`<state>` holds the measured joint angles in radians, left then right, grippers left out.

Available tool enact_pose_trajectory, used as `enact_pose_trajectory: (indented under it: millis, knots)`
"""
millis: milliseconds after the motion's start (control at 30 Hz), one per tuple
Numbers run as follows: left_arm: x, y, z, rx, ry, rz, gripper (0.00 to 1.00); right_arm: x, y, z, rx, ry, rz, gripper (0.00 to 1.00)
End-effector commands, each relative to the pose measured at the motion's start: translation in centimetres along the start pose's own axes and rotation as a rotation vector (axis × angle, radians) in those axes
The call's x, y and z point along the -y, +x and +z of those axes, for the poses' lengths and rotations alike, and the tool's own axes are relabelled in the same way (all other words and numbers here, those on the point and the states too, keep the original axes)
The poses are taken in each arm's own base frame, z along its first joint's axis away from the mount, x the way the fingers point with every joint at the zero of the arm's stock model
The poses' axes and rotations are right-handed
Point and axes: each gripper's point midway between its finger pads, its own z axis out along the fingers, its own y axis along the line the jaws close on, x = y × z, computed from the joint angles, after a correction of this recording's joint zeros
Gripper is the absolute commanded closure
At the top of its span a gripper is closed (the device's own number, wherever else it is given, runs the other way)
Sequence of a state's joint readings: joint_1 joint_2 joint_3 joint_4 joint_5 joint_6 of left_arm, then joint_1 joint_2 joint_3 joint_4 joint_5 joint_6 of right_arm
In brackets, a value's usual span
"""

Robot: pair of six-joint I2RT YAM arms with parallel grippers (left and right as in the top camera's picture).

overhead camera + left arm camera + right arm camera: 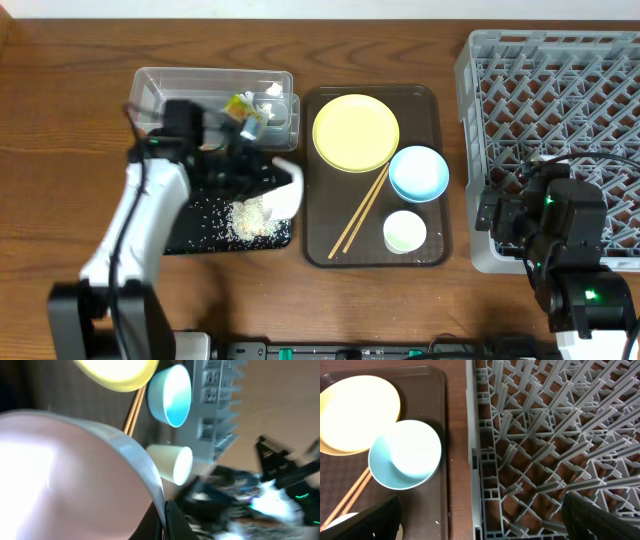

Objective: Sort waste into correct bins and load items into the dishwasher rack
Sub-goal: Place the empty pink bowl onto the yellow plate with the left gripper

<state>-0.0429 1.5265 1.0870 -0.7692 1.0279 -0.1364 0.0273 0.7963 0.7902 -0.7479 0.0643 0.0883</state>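
The left gripper should next swing away from the robot's base over the yellow plate (pixel 355 132), turn the tipped bowl level and let go of the bowl's rim there.
My left gripper (pixel 268 180) is shut on the rim of the white/pinkish bowl (pixel 288 192) and holds it tipped over the black tray (pixel 185 235). A clump of rice (pixel 250 218) lies on that tray. In the left wrist view the bowl (pixel 60 475) fills the left, with the jaws (pixel 167 520) on its rim. The clear tub (pixel 180 85) holds the wrapper (pixel 245 108) and the paper scrap (pixel 270 98). The yellow plate (pixel 355 132), blue bowl (pixel 418 172), cup (pixel 405 231) and chopsticks (pixel 360 210) lie on the brown tray (pixel 435 100). My right gripper (pixel 510 215) (pixel 482 525) is open and empty over the front left edge of the rack (pixel 550 90).
The rack (pixel 545 435) has upright pegs throughout and stands just right of the brown tray (pixel 445 390). The right wrist view also shows the plate (pixel 355 412), blue bowl (pixel 405 455) and chopsticks (pixel 347 497). Loose rice grains are scattered across the black tray.
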Motion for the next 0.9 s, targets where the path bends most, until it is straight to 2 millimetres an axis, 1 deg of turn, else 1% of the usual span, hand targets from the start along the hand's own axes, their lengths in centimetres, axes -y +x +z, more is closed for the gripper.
enact_pose_trajectory:
  millis: [0,67,167,200,233,333,367,433,467,500,600,733,800,867]
  knots:
    - [1.6,-0.9,0.8,0.080,-0.172,0.179,0.94,-0.1,-0.5,-0.1,0.006,0.002,0.008,0.01]
    - [2.5,-1.8,1.9,0.130,-0.251,0.302,0.94,-0.1,-0.4,0.0,0.000,0.003,0.008,0.01]
    - [3.3,-3.0,3.5,0.205,-0.367,0.437,0.94,-0.1,-0.3,0.2,-0.008,0.003,0.007,0.01]
    - [3.7,-3.8,4.2,0.251,-0.425,0.494,0.94,-0.1,-0.3,0.2,-0.010,0.004,0.007,0.01]
    - [3.9,-4.2,4.4,0.277,-0.451,0.516,0.94,-0.1,-0.3,0.2,-0.010,0.004,0.007,0.01]
    - [4.8,-6.8,5.0,0.428,-0.566,0.601,0.93,-0.1,-0.3,0.2,-0.010,0.004,0.007,0.01]
    - [5.1,-7.7,5.2,0.482,-0.598,0.620,0.90,-0.1,-0.3,0.2,-0.010,0.004,0.007,0.01]
    - [5.5,-8.9,6.0,0.542,-0.617,0.642,0.84,-0.1,-0.3,0.2,-0.010,0.004,0.007,0.01]
    - [5.7,-9.4,6.7,0.558,-0.610,0.653,0.83,-0.1,-0.3,0.2,-0.010,0.004,0.007,0.01]
    - [5.7,-9.7,7.5,0.563,-0.600,0.660,0.78,-0.1,-0.3,0.2,-0.010,0.004,0.007,0.01]
    - [4.5,-10.4,10.2,0.551,-0.596,0.667,0.78,-0.1,-0.3,0.2,-0.010,0.004,0.007,0.01]
    - [2.0,-10.5,12.7,0.505,-0.617,0.654,0.79,-0.1,-0.3,0.2,-0.010,0.004,0.007,0.01]
    - [1.3,-10.3,13.3,0.483,-0.620,0.651,0.79,-0.1,-0.3,0.2,-0.010,0.004,0.007,0.01]
    - [1.2,-10.0,13.5,0.465,-0.611,0.650,0.79,-0.1,-0.3,0.2,-0.010,0.004,0.007,0.01]
